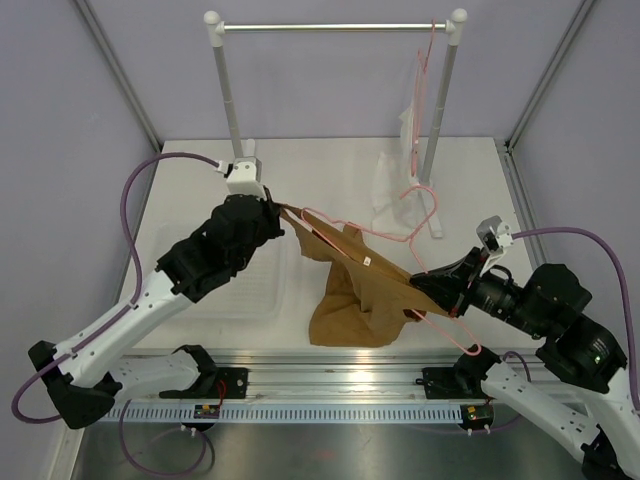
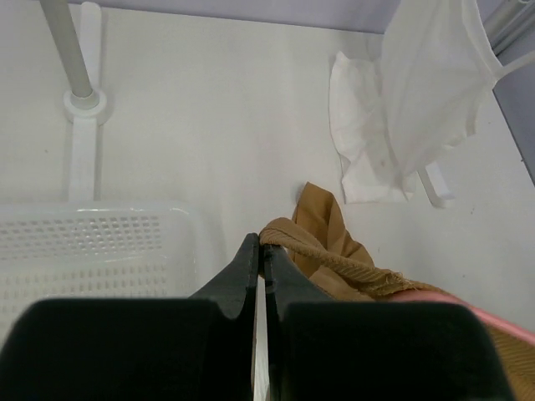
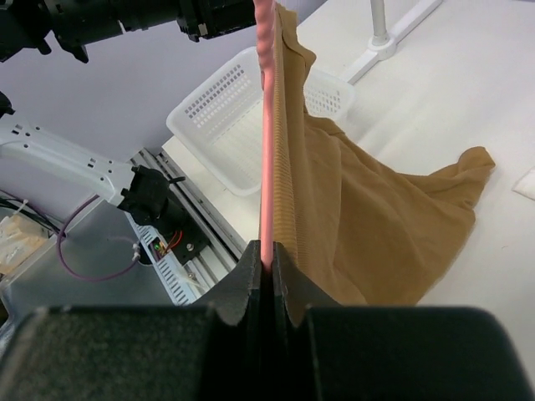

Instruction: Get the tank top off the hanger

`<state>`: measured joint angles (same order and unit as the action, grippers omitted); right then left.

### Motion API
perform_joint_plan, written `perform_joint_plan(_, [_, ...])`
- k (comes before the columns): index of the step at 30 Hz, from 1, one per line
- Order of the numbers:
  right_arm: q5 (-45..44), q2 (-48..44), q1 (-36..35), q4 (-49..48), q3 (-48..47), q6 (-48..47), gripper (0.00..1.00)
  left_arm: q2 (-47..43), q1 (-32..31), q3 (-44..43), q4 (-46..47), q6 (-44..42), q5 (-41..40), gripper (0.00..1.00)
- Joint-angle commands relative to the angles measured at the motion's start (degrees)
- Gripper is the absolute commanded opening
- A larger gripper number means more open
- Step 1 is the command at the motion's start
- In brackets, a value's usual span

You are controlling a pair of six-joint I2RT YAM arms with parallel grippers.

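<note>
My right gripper should move up and outward and let go of the hanger (image 1: pixel 385 236) on the rack's bar (image 1: pixel 380 27). The bar is outward of my gripper and above it, and it is bare beside the second hanger.
The tan-brown tank top (image 1: pixel 352 300) hangs between my two grippers, its lower part slumped on the table. My left gripper (image 1: pixel 284 213) is shut on a shoulder strap (image 2: pixel 330 253) and holds it up; its tips (image 2: pixel 263 247) pinch the strap's end. My right gripper (image 1: pixel 420 289) is shut on the pink wire hanger (image 1: pixel 385 236), which lies tilted across the tank top with its hook toward the back right. In the right wrist view the pink wire (image 3: pixel 267 125) runs up from the shut tips (image 3: pixel 268 255), with the tank top (image 3: pixel 376 217) draped beside it.
A white rack with a rail (image 1: pixel 330 27) stands at the back. A second pink hanger (image 1: pixel 427 70) hangs there with a white translucent garment (image 1: pixel 408 135). A white perforated basket (image 1: pixel 250 290) sits under the left arm. A metal rail runs along the table's near edge.
</note>
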<state>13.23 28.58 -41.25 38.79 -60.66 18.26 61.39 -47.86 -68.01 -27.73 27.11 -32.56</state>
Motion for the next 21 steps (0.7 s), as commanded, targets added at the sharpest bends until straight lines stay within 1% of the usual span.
perform_joint_plan(1, [1.7, -3.3, -0.1, -2.6, 0.6, -2.2, 0.00, -2.7, 2.0, 1.3, 1.8, 1.8, -0.3, 0.00])
perform_joint_plan(2, [1.4, -3.9, -0.1, -4.0, 1.0, -2.4, 0.00, -2.7, 1.9, 1.6, 2.1, 1.8, 0.6, 0.00])
perform_joint_plan(5, [-0.2, -6.2, -0.1, -8.2, 3.4, -3.1, 0.00, -3.5, 1.8, 3.8, 4.5, 2.9, 7.3, 0.00])
perform_joint_plan(6, [-0.7, -7.0, -0.1, -9.7, 5.3, -3.2, 0.00, -4.1, 1.6, 4.9, 5.9, 3.7, 12.7, 0.00])
perform_joint_plan(7, [-1.7, -7.6, -0.1, -11.8, 6.5, -3.1, 0.00, -5.3, 1.1, 6.0, 7.5, 4.0, 15.2, 0.00])
perform_joint_plan(8, [-2.6, -7.9, -0.1, -17.7, 8.1, -2.4, 0.00, -5.7, -1.1, 8.0, 11.0, 4.1, 17.3, 0.00])
perform_joint_plan(9, [-3.3, -8.3, -0.1, -21.5, 11.5, -1.7, 0.00, -6.0, -2.6, 8.6, 12.2, 3.7, 19.6, 0.00])
perform_joint_plan(10, [-4.4, -8.2, -0.1, -29.8, 13.2, -0.9, 0.00, -6.4, -3.9, 9.1, 13.1, 3.6, 20.5, 0.00])
perform_joint_plan(11, [-4.6, -7.8, -0.1, -34.5, 14.9, 0.5, 0.00, -6.4, -6.2, 9.6, 14.7, 3.4, 21.7, 0.00])
perform_joint_plan(12, [-5.0, -6.8, -0.1, -39.6, 18.1, 1.2, 0.00, -6.4, -7.1, 10.7, 15.5, 2.9, 24.6, 0.00])
perform_joint_plan(13, [-5.0, -5.9, -0.1, -49.0, 19.3, 2.0, 0.00, -6.4, -7.9, 11.2, 15.9, 2.6, 25.8, 0.00])
perform_joint_plan(15, [-5.0, -2.4, -0.1, -56.7, 21.2, 3.2, 0.00, -6.8, -9.5, 13.7, 17.3, 1.9, 29.5, 0.00])
perform_joint_plan(16, [-5.6, -1.0, -0.1, -62.4, 21.3, 3.4, 0.00, -7.0, -9.9, 14.6, 17.9, 1.7, 31.0, 0.00])
perform_joint_plan(18, [-6.4, 2.9, -0.1, -66.2, 20.4, 3.0, 0.00, -8.0, -10.6, 16.7, 19.0, 0.9, 34.6, 0.00])
perform_joint_plan(19, [-7.5, 4.2, -0.1, -67.3, 19.5, 2.7, 0.00, -8.2, -10.9, 18.4, 18.9, 0.9, 34.3, 0.00])
perform_joint_plan(20, [-8.7, 5.4, -0.1, -66.0, 16.4, 1.7, 0.00, -8.5, -11.2, 19.2, 17.5, 1.0, 33.5, 0.00])
perform_joint_plan(21, [-10.4, 7.9, -0.1, -62.6, 13.4, 1.3, 0.00, -8.3, -11.3, 19.8, 16.1, 1.4, 29.7, 0.00])
